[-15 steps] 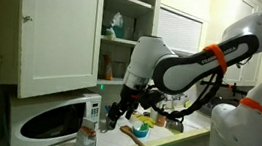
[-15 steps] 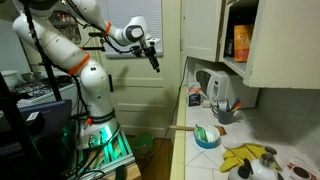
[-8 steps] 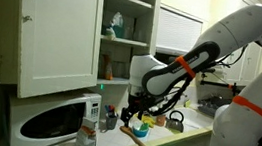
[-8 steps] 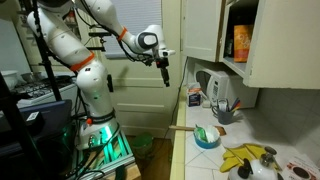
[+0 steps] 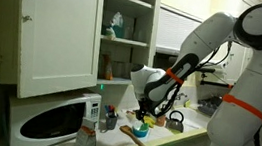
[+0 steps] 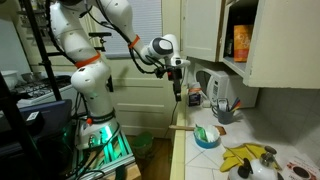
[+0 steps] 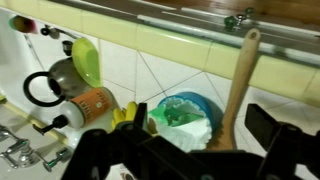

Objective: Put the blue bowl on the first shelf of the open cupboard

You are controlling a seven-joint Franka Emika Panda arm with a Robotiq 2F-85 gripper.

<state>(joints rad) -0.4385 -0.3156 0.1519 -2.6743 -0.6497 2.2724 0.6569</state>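
I need to move my gripper outward and down next, so it straddles the blue bowl's rim (image 7: 215,112) beside the wooden spoon, because that rim is below my gripper and outward of it.
The blue bowl (image 5: 139,131) sits on the tiled counter and holds green and white stuff. It also shows in an exterior view (image 6: 207,137) and in the wrist view (image 7: 190,100). My gripper (image 5: 144,113) hangs open high up, short of the bowl, pointing down in both exterior views (image 6: 179,88). In the wrist view the open, empty jaws (image 7: 200,128) stay short of the bowl without touching it. The open cupboard (image 5: 60,34) is up on the wall, its door swung out. Its first shelf (image 5: 115,78) is the lowest board inside and has things on it.
A white microwave (image 5: 54,122) stands below the cupboard door. A wooden spoon (image 7: 240,80) lies right beside the bowl. A kettle (image 7: 60,80), an orange pump bottle (image 7: 95,103) and yellow items crowd the counter. A teal bottle (image 5: 117,24) stands on a higher shelf.
The arm has swung from the open room toward the counter and lowered the gripper, which is still well above and to the side of the blue bowl. The bowl has not moved.
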